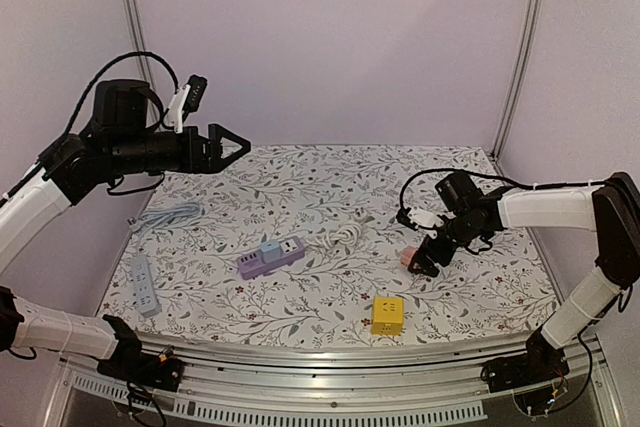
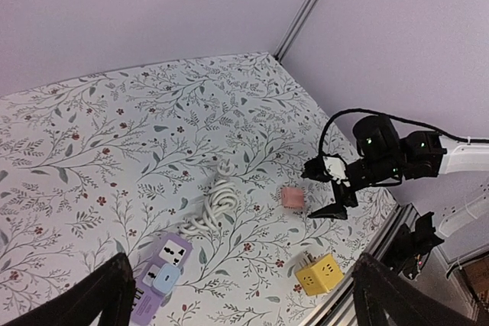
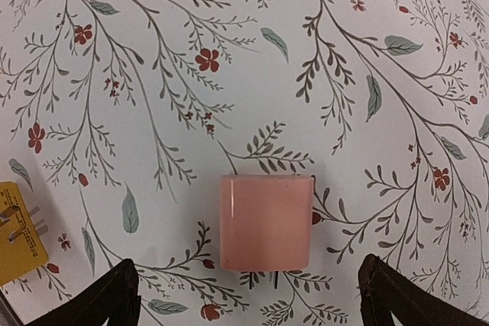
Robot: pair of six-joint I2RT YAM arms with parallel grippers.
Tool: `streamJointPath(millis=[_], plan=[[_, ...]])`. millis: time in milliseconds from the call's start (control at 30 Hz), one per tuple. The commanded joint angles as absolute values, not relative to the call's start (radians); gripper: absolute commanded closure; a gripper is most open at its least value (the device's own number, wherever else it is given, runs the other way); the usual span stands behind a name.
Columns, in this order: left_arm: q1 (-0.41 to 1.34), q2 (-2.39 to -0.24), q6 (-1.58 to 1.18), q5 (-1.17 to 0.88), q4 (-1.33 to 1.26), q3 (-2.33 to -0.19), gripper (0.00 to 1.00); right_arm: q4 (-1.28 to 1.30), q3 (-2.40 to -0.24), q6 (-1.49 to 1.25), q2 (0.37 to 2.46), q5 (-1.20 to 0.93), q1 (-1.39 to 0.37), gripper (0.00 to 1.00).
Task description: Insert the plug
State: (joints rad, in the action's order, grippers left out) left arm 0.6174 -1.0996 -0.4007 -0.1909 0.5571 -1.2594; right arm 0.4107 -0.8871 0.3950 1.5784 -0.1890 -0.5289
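Next, my right gripper comes down around opposite sides of the pink plug and closes, since the plug lies centered between the open fingers.
A pink plug lies on the floral tablecloth, prongs toward the camera; it also shows in the top view and the left wrist view. My right gripper hovers just above it, open wide, its fingertips on either side and not touching. A purple power strip with a blue adapter plugged in lies mid-table, its white cord coiled beside it. My left gripper is open, held high over the table's back left.
A yellow cube adapter lies near the front edge, also at the left edge of the right wrist view. A grey power strip and its light blue cable lie at the left. Metal rails edge the front.
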Motion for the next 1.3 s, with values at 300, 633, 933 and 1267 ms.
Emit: streamJointPath(millis=[300,633,933,1267], plan=[[0.615,-1.151,-0.411,-0.212,0.520,-1.293,0.01,0.281,-0.844,0.439,1.627,-0.334,-0.461,0.08],[0.615,-1.171,-0.463,-0.206,0.471,-1.274,0.01,0.238,-0.808,0.466,1.666,-0.362,-0.432,0.15],[0.615,-1.207,-0.487,-0.201,0.442,-1.287,0.01,0.170,-0.779,0.486,1.662,-0.363,-0.404,0.18],[0.615,-1.237,-0.508,-0.201,0.418,-1.289,0.02,0.139,-0.810,0.470,1.719,-0.397,-0.400,0.22]])
